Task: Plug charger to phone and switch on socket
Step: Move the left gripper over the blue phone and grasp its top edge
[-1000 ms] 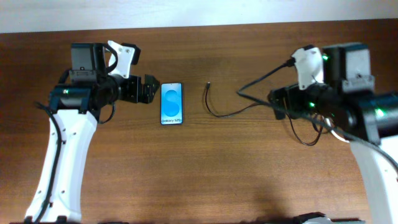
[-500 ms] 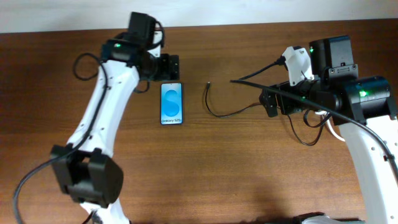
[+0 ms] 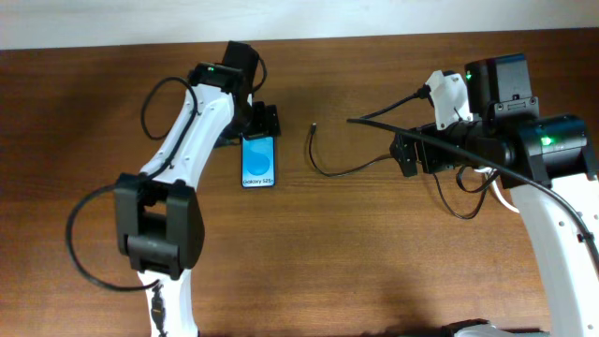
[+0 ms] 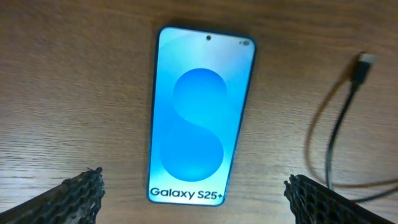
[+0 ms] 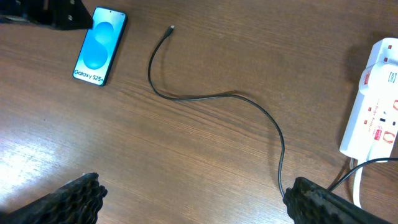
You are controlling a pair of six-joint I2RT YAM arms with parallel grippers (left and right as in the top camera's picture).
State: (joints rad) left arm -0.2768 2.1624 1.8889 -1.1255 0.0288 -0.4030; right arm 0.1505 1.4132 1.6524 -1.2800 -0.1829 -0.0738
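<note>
The table next to both long sides of the phone [image 3: 259, 159] is bare and the phone lies flat below, so my left gripper, with its fingers open, needs to go down astride those sides.
The phone [image 3: 259, 159] lies flat on the wooden table, its blue screen lit. My left gripper [image 3: 262, 122] hovers over the phone's far end, open and empty. In the left wrist view its fingertips [image 4: 74, 199] flank the phone [image 4: 199, 118] without touching it. The charger [image 3: 328, 170] is a thin black cable curving right of the phone, with its plug tip [image 3: 314, 126] free. My right gripper [image 3: 410, 154] is open and empty above the cable's right part [image 5: 205, 96]. The socket [image 5: 373, 106] shows only in the right wrist view.
The socket's thick white cord [image 5: 356, 186] runs off near the right finger. The robots' own black cables [image 3: 459, 201] loop beside the right arm. The table's far edge meets a white wall [image 3: 374, 19].
My left arm has swung from the phone's left side round to its far end and now hangs over it. My right gripper has shifted slightly left. Phone and charger have not moved.
</note>
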